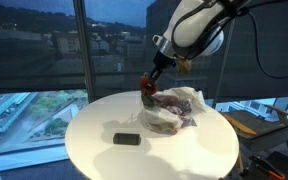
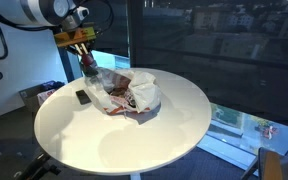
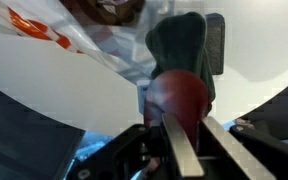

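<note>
My gripper needs to move its red rounded object away from the bag (image 1: 176,108) next, down toward the small black flat object where the table is empty.
My gripper (image 1: 148,82) (image 2: 86,62) hangs well above the round white table (image 1: 104,155) (image 2: 104,140), at the edge of a crumpled white plastic bag (image 1: 176,108) (image 2: 131,94). It is shut on a red rounded object (image 3: 179,98) that has a dark green part (image 3: 184,45) at its far end. In the wrist view the gripper (image 3: 196,145) has its two metal fingers (image 3: 181,152) pressed on either side of the red body. Reddish contents show through the bag in both exterior views.
A small black flat object (image 1: 126,138) (image 2: 83,97) lies on the table near the bag, and a dark rectangle (image 3: 216,45) shows behind the green part. Large windows stand behind the table. A chair (image 1: 259,120) and cables are off to the side.
</note>
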Controlling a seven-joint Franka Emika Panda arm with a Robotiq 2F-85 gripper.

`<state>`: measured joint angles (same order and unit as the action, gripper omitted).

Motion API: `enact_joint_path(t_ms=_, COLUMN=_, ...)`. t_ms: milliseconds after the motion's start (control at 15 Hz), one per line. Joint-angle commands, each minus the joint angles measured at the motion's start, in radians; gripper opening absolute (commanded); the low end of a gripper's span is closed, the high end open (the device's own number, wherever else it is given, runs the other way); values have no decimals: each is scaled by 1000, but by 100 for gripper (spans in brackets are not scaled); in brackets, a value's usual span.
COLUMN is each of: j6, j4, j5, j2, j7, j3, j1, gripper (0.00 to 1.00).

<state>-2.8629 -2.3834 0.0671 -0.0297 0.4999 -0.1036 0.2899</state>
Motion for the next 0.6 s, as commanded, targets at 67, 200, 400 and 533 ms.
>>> enact_joint_path(t_ms=67, j6=-8, j4=159, j5=306, j2=170, j7=350, j3=-76, j1=46, gripper=6)
enact_joint_path(t_ms=200, j6=31, j4=222, j5=382, j2=237, j7=458, j3=-103, j1=21, gripper=6)
enact_joint_path(t_ms=400, j6=56, j4=282, j5=290, j2=321, j7=421, j3=-147, j1=-47, gripper=7)
enact_joint_path(t_ms=533, j6=71, j4=308, j5=223, j2=358, j7=390, j3=-153, j1=-73, gripper=9)
